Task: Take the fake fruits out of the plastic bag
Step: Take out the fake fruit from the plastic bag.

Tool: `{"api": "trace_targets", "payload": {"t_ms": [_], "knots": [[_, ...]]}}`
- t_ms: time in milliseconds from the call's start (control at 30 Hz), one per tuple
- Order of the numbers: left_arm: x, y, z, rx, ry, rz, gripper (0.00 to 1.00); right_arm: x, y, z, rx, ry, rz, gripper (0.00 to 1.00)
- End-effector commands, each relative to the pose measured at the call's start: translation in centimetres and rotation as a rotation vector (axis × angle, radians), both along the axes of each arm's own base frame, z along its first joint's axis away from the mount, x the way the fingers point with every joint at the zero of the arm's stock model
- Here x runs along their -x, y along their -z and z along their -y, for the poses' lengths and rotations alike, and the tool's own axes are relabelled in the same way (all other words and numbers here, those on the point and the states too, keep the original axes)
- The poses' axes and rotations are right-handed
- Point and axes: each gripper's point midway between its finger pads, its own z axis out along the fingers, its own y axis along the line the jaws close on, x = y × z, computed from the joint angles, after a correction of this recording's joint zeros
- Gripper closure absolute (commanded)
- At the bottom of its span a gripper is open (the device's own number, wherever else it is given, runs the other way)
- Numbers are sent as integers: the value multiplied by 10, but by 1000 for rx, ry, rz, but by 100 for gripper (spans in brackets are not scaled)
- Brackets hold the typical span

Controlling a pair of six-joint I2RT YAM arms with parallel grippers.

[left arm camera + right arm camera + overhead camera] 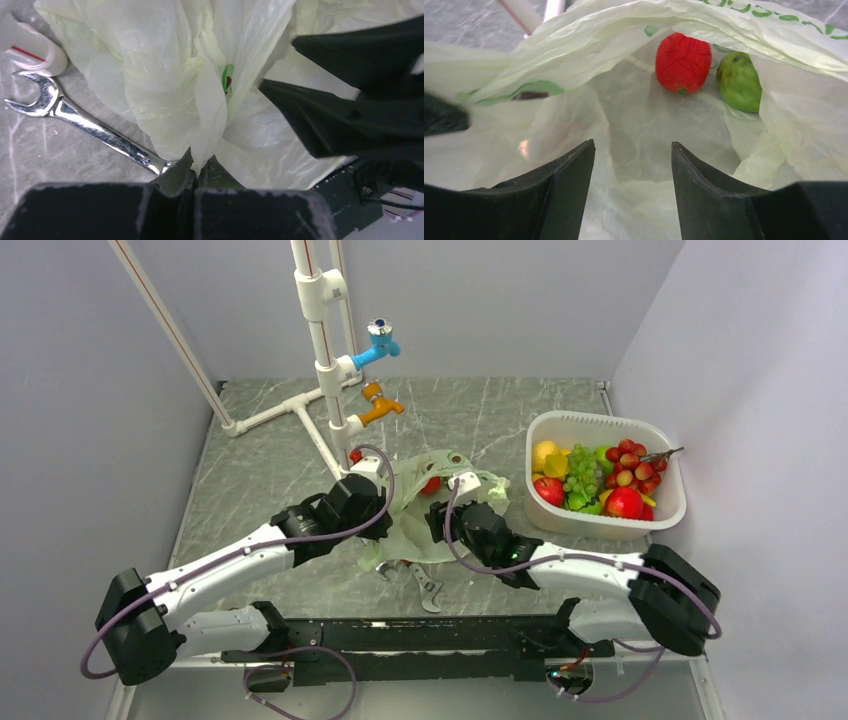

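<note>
My right gripper is going to reach outward under the bag's printed upper edge next, with its fingers on both sides of the red fruit deeper in the bag.
The pale green plastic bag (pixel 425 530) lies crumpled at the table's middle, between my two grippers. My left gripper (pixel 200 162) is shut on a fold of the bag (pixel 175 75); in the top view it (pixel 388 495) sits at the bag's left side. My right gripper (pixel 633 147) is open and empty, its jaws inside the bag's mouth (pixel 639 115). Deeper in the bag lie a red fruit (pixel 683 62) and a green fruit (pixel 739 82), both ahead of the jaws and apart from them. The red fruit (pixel 431 484) also shows from above through the bag's opening.
A white oval tub (pixel 600 421) at the right holds several fruits, among them grapes and apples. A steel wrench (pixel 425 585) lies beside the bag's near edge, also in the left wrist view (pixel 85 125). A white pipe stand with blue and orange taps (pixel 325 360) rises behind the bag.
</note>
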Motion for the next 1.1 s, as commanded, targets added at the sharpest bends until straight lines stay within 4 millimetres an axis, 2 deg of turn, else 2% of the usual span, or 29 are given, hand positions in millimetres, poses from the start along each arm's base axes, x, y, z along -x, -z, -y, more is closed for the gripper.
{"api": "trace_targets", "payload": {"t_ms": [0,167,333,433,500,600,700,900,967,1067], "knots": [[1,-34,23,108,74,30,100,-40,-31,-5,-133,175,121,39],[11,-55,26,155,109,54,100,-67,-17,-13,-94,214,105,33],[19,-64,21,167,114,65,100,-82,-15,-17,-115,235,118,31],[20,-65,21,170,118,69,100,-87,-9,-25,-109,217,115,22],[20,-61,20,157,113,62,100,-93,-3,-29,-101,217,111,14],[21,-53,19,136,110,48,100,-101,9,-35,-66,215,107,9],[20,-43,16,109,102,40,100,-112,21,-32,-36,254,89,6],[20,-28,12,85,86,22,100,-124,44,-37,28,207,68,4],[21,-23,11,74,84,15,100,-127,57,-35,84,216,51,4],[21,-18,8,52,76,3,100,-130,62,-29,118,239,57,6]]}}
